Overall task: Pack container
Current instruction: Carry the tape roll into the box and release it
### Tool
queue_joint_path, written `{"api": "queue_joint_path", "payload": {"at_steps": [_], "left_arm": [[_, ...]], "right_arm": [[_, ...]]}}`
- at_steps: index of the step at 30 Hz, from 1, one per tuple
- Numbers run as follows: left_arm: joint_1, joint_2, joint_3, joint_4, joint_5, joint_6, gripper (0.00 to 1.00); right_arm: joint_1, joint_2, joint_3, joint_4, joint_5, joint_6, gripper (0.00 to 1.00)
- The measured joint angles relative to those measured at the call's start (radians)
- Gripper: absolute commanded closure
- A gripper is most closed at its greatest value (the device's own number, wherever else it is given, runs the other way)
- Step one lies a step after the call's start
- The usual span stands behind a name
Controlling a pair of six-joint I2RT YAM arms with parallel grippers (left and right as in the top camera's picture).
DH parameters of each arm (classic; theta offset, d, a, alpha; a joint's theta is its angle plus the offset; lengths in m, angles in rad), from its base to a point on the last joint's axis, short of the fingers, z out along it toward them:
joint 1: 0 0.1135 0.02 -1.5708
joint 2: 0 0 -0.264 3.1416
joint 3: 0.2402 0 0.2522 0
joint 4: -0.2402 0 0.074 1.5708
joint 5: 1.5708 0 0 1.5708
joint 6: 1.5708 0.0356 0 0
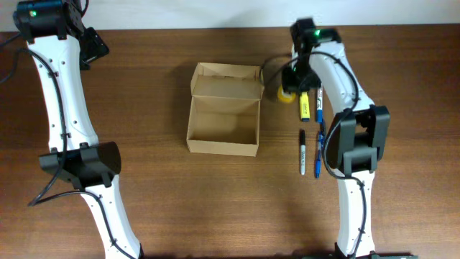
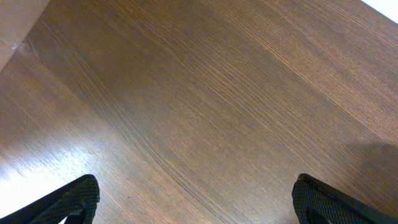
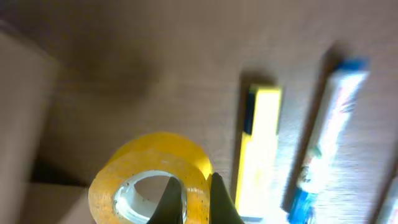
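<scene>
My right gripper rises next, then moves back and left in the overhead view over the box's bare bottom, since the tape roll [image 1: 286,95] has room there.
The open brown cardboard box [image 1: 223,121] sits mid-table with its flap lid raised at the far side; its edge shows at the left of the right wrist view [image 3: 18,112]. My right gripper [image 1: 293,85] [image 3: 191,199] is shut on the wall of a yellow tape roll [image 1: 286,95] [image 3: 149,177], just right of the box. A yellow marker [image 1: 304,106] [image 3: 258,149] and a blue-and-white pen [image 1: 318,105] [image 3: 326,130] lie beside the roll. My left gripper [image 1: 92,44] [image 2: 196,199] is open over bare wood at the far left.
Two more pens, a black one [image 1: 302,152] and a blue one [image 1: 317,160], lie on the table right of the box, next to the right arm. The table's far edge [image 1: 180,29] runs behind the box.
</scene>
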Motion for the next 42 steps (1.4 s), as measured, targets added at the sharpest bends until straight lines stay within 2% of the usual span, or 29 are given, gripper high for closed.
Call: {"api": "queue_joint_path", "payload": {"at_steps": [5,11,17,28,32,37,42], "left_arm": [[0.0,0.0,0.0,0.0,0.0,0.002,0.0],[0.0,0.0,0.0,0.0,0.0,0.002,0.0],[0.0,0.0,0.0,0.0,0.0,0.002,0.0],[0.0,0.0,0.0,0.0,0.0,0.002,0.0],[0.0,0.0,0.0,0.0,0.0,0.002,0.0],[0.0,0.0,0.0,0.0,0.0,0.002,0.0],[0.0,0.0,0.0,0.0,0.0,0.002,0.0]], "right_arm": [[0.002,-0.002,0.282,-0.152,0.005,-0.002,0.96],[0.056,-0.004,0.529,-0.326,0.011,-0.059,0.96],[0.201,-0.01,0.607,-0.356,0.011,-0.148,0.96],[0.466,-0.014,0.591,-0.356,0.01,-0.279,0.96],[0.52,-0.09,0.403,-0.356,0.019,-0.295,0.96],[0.517,-0.212,0.145,-0.341,0.03,-0.3,0.96],[0.502,-0.24,0.023,-0.221,0.03,-0.338,0.96]]}}
